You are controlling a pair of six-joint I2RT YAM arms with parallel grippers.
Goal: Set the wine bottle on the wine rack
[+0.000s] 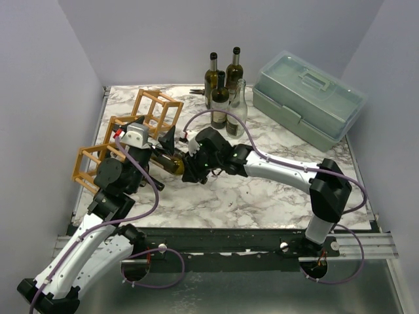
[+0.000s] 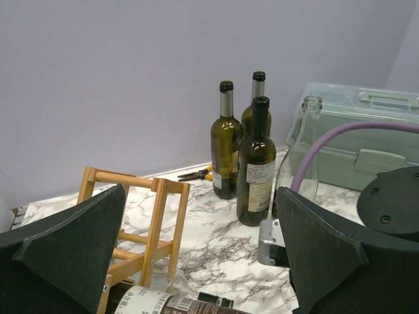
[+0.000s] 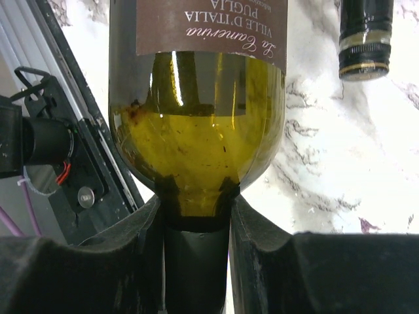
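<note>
My right gripper slides the bottle base-first between the light-brown sticks of the wine rack next, since the bottle's base already points there.
An olive-green wine bottle (image 1: pixel 168 161) with a dark label lies on its side in front of the wine rack (image 1: pixel 141 124), its base toward the rack. The rack is a lattice of light-brown sticks at the left of the marble table. My right gripper (image 1: pixel 190 169) is shut on the bottle's neck; the right wrist view shows both pads pressed on the neck (image 3: pixel 196 206) below the shoulder (image 3: pixel 196 150). My left gripper (image 1: pixel 163 145) is wide open just above the bottle, beside the rack, touching nothing. In its wrist view the fingers (image 2: pixel 72 248) frame the rack (image 2: pixel 157 216) and a labelled bottle (image 2: pixel 154 304).
Three dark bottles and a clear one (image 1: pixel 224 88) stand at the back centre. A pale green toolbox (image 1: pixel 308 98) sits at the back right. Pliers (image 2: pixel 196 174) lie by the back wall. Another bottle's black capsule (image 3: pixel 365 39) lies next to the held bottle.
</note>
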